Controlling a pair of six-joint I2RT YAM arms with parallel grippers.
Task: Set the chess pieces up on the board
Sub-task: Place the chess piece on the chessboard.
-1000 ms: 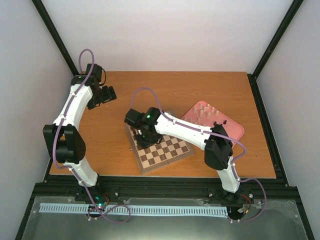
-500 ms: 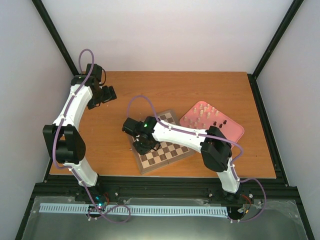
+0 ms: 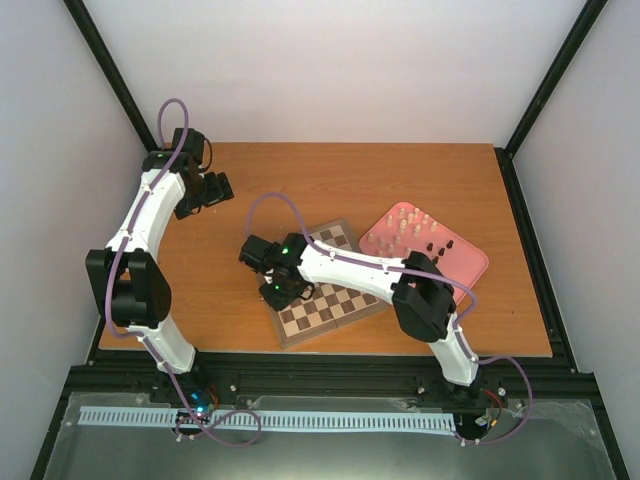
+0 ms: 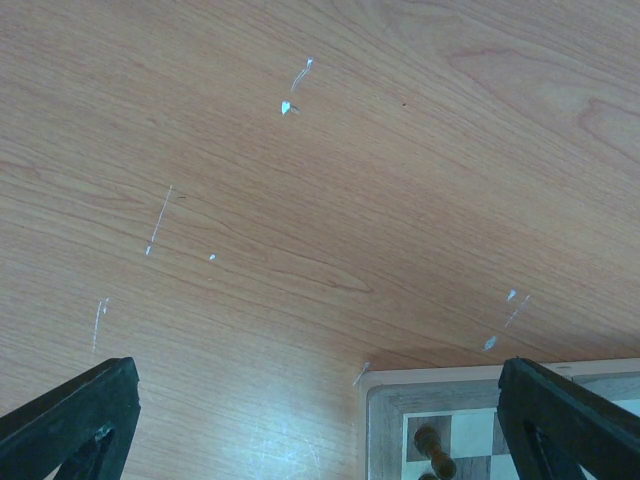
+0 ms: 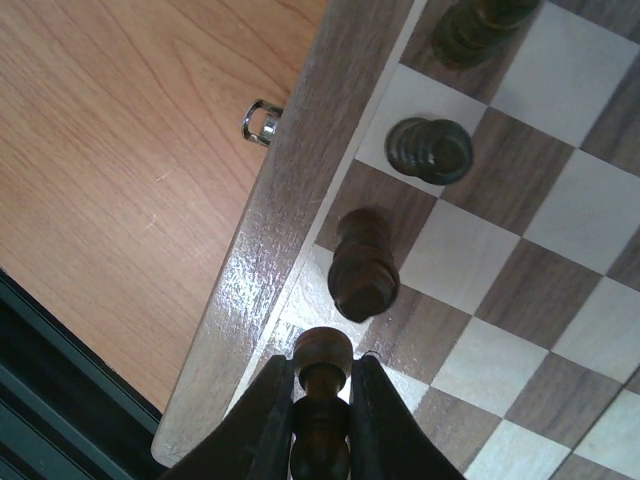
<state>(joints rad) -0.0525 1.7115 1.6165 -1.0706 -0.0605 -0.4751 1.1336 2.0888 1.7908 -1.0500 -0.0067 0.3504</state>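
The right gripper moves down next and releases the piece onto the pale edge square (image 5: 308, 298), which lies empty below it, beside the column's last dark piece.
The wooden chessboard (image 3: 335, 300) lies tilted at the table's middle. My right gripper (image 3: 276, 293) is over its left edge, shut on a dark brown chess piece (image 5: 322, 400) held above a pale edge square. Three dark pieces (image 5: 364, 268) stand in the column along the board's border (image 5: 270, 250). Several cream and dark pieces (image 3: 410, 225) stand in the pink tray. My left gripper (image 3: 212, 190) is open and empty over bare table at the back left; its fingers (image 4: 70, 420) frame the wood, with the board's corner (image 4: 390, 420) and one dark piece (image 4: 432, 445) at the bottom.
The pink tray (image 3: 470, 262) sits to the right of the board, touching its far right corner. A small metal clasp (image 5: 261, 122) sticks out of the board's edge. A black frame (image 3: 330, 375) runs along the table's near edge.
My right gripper has moved left and toward the near side, from the board's far left part to its left edge, carrying the dark piece. The left arm has not moved.
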